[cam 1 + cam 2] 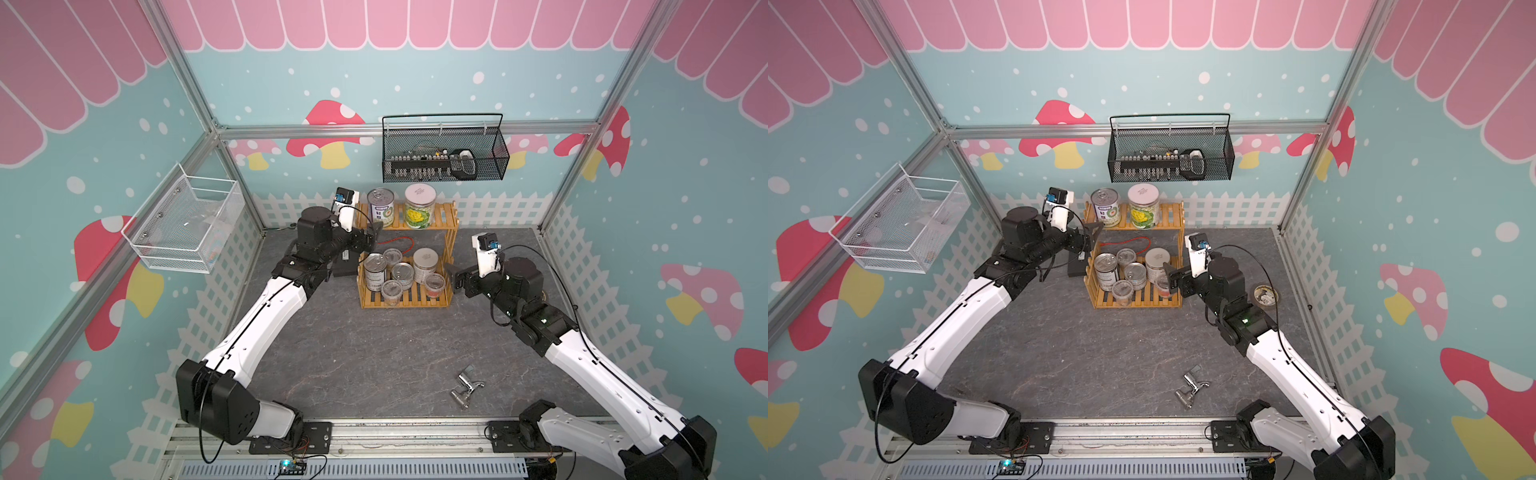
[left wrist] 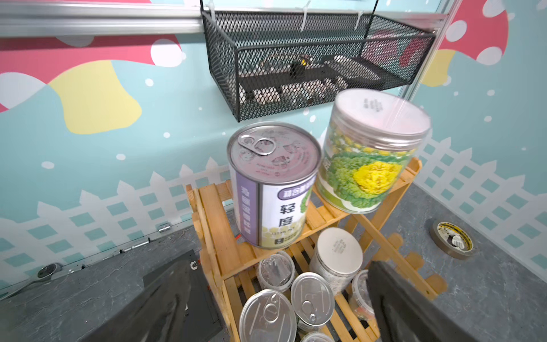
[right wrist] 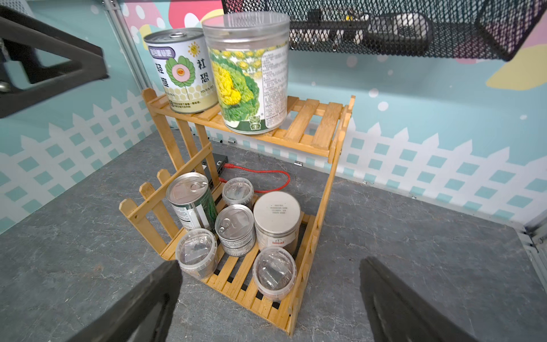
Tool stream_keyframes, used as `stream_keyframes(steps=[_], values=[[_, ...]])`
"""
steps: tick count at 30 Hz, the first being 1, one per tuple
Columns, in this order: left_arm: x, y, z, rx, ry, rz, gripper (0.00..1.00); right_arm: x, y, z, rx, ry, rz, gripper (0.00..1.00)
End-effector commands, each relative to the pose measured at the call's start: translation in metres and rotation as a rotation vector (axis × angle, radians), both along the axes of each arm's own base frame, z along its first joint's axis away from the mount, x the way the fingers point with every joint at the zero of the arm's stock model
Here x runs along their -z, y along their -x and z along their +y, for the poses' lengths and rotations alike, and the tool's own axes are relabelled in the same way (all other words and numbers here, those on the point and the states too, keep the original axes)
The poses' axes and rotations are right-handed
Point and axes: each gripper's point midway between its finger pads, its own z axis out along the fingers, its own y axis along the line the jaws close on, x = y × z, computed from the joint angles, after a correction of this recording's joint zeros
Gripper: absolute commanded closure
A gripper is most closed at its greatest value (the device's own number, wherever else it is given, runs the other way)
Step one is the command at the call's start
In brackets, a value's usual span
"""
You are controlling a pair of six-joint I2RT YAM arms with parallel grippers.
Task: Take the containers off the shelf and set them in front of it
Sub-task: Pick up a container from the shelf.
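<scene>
My left gripper is open and will next reach outward until its fingers are on both sides of the body of the purple-labelled tin (image 1: 380,206) (image 2: 272,196), then close, because the tin's near side is clear.
The yellow wooden shelf (image 1: 419,297) stands at the back of the table. Its top tier carries a purple-labelled tin (image 1: 380,206) and a white-lidded jar with a yellow-green label (image 1: 419,206). On the lower tier sit a tall tin (image 3: 191,204), a short tin (image 3: 235,228), a white-lidded canister (image 3: 276,219) and three clear lidded cups (image 3: 274,274). My left gripper (image 2: 281,311) hovers open at the shelf's left end, above the lower-tier tins. My right gripper (image 3: 270,308) is open at the shelf's right front corner, holding nothing.
A black mesh basket (image 1: 444,153) hangs on the back wall above the shelf. A white wire basket (image 1: 187,226) hangs on the left wall. A black box (image 1: 345,266) with a red cable lies beside the shelf's left end. A chrome faucet (image 1: 467,386) and a tape roll (image 1: 1266,295) lie on the table.
</scene>
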Motion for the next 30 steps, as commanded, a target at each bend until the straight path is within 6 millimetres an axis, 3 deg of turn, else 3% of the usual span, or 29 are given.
stream_keyframes(steps=[1, 5, 14, 24, 28, 30], values=[[0.002, -0.007, -0.011, 0.083, -0.021, 0.019, 0.02, -0.022, 0.002, 0.005, -0.067, 0.015, -0.056, 0.01], [0.004, -0.022, -0.021, 0.121, -0.027, 0.023, 0.01, -0.029, 0.000, 0.010, -0.129, 0.012, -0.072, 0.01], [0.000, -0.054, -0.020, 0.106, -0.019, 0.016, 0.01, -0.037, -0.005, 0.001, -0.154, -0.009, -0.101, 0.01], [-0.003, -0.070, -0.041, 0.203, 0.022, 0.024, 0.01, -0.042, -0.007, -0.004, -0.155, -0.021, -0.118, 0.01], [-0.002, -0.077, -0.042, 0.196, 0.019, 0.029, 0.06, -0.041, -0.007, -0.006, -0.152, -0.027, -0.115, 0.01], [-0.004, -0.077, -0.041, 0.193, 0.019, 0.024, 0.15, -0.042, -0.006, -0.006, -0.154, -0.029, -0.117, 0.01]])
